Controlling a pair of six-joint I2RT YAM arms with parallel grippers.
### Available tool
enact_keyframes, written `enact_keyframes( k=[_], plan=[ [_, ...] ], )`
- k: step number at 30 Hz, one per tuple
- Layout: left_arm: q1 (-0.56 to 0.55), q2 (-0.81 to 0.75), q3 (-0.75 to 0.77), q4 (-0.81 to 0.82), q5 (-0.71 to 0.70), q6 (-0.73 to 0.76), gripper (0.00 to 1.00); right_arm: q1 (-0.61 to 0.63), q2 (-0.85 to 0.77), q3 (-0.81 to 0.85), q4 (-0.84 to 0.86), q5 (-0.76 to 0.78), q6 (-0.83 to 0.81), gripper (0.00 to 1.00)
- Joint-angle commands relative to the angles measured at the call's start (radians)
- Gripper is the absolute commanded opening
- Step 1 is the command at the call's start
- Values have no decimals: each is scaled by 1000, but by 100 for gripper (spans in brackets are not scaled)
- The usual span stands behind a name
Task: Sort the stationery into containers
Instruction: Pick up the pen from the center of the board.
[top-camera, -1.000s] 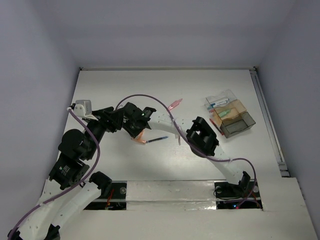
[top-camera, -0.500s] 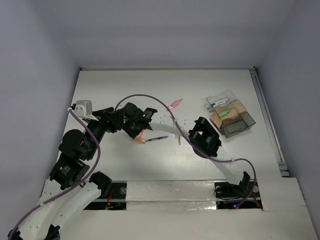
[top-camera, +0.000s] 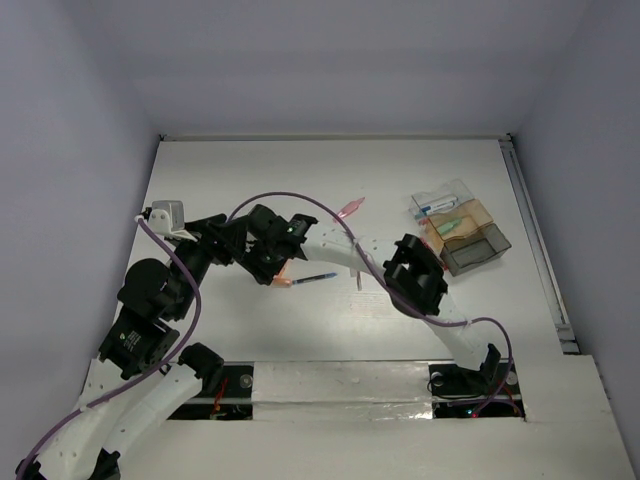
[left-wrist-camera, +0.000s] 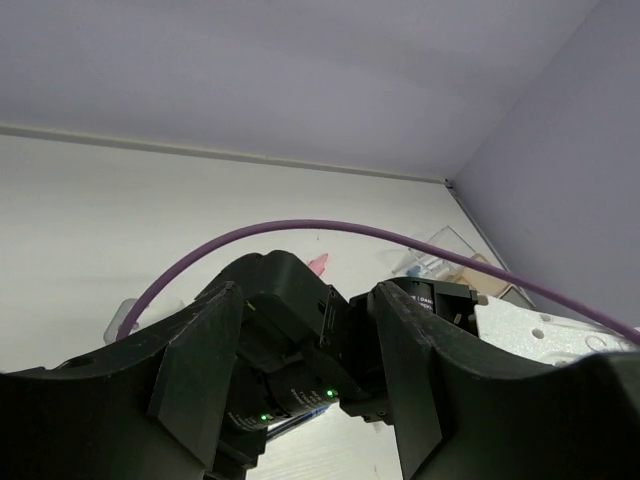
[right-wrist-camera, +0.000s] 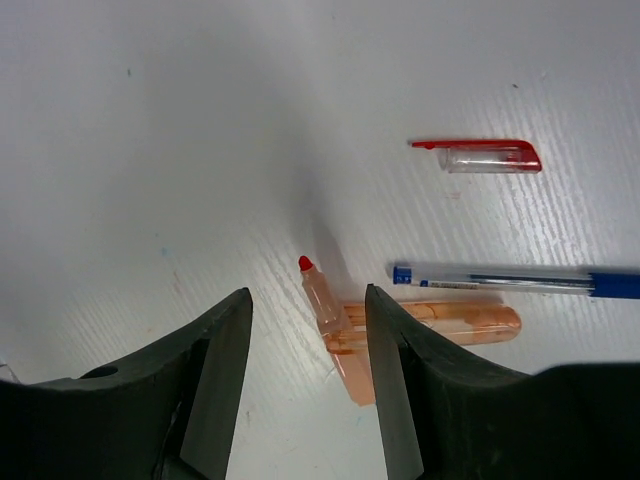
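The orange translucent marker's body behind its red tip (right-wrist-camera: 327, 311) lies between the open fingers. My right gripper needs to go down onto it next and then close.
My right gripper (right-wrist-camera: 308, 305) is open and hangs just above a pink-orange translucent marker with a red tip (right-wrist-camera: 335, 330). The marker lies on the table between the two fingers, across its own translucent cap (right-wrist-camera: 445, 322). A blue pen (right-wrist-camera: 520, 281) lies just beyond it, and a red-clipped clear cap (right-wrist-camera: 485, 155) lies farther off. From above, the right gripper (top-camera: 272, 266) covers the orange piece (top-camera: 284, 282), with the blue pen (top-camera: 316, 277) beside it. My left gripper (top-camera: 232, 243) is open and empty, close to the left of the right wrist. The containers (top-camera: 461, 237) stand at the right.
A pink marker (top-camera: 350, 209) lies at mid-table toward the back and also shows in the left wrist view (left-wrist-camera: 318, 264). A small red piece (top-camera: 358, 281) lies right of the blue pen. A purple cable (top-camera: 300, 198) arcs over both wrists. The clear and tan boxes hold a few items.
My right gripper has moved slightly down and left onto the orange marker, and its elbow has shifted right. The left arm and the pens have not moved.
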Motion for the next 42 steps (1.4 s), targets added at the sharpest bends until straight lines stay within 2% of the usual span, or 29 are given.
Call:
enact_keyframes(
  k=[1, 6, 12, 15, 16, 17, 19, 22, 28, 34, 37, 42],
  plan=[
    [3, 10, -10, 49, -12, 19, 52, 11, 38, 59, -58, -35, -52, 55],
    [3, 11, -11, 50, -10, 20, 52, 11, 64, 82, -55, -37, -57, 54],
    [12, 8, -13, 50, -7, 20, 52, 21, 105, 105, -70, -8, -69, 43],
    [12, 5, -14, 50, -4, 20, 52, 21, 111, 107, -69, 6, -69, 29],
    [12, 2, -14, 50, -4, 20, 52, 21, 110, 105, -65, 14, -66, 17],
    [12, 0, -14, 49, -4, 19, 52, 21, 108, 105, -62, 16, -63, 12],
    [12, -4, -13, 48, -4, 16, 52, 21, 90, 98, -38, 17, -52, 5],
    [12, -9, -10, 45, -1, 10, 52, 21, 38, 68, 17, 29, -34, 0],
    [12, -6, 12, 39, 54, -30, 52, 21, -123, -61, 193, 141, 21, 0],
    [12, -4, -13, 79, 189, -121, 54, -8, -407, -279, 403, 262, 155, 0],
    [12, -1, -63, 134, 287, -173, 54, -51, -549, -413, 486, 250, 248, 0],
    [12, 5, -210, 340, 454, -283, 54, -88, -763, -646, 632, 210, 362, 0]
  ],
)
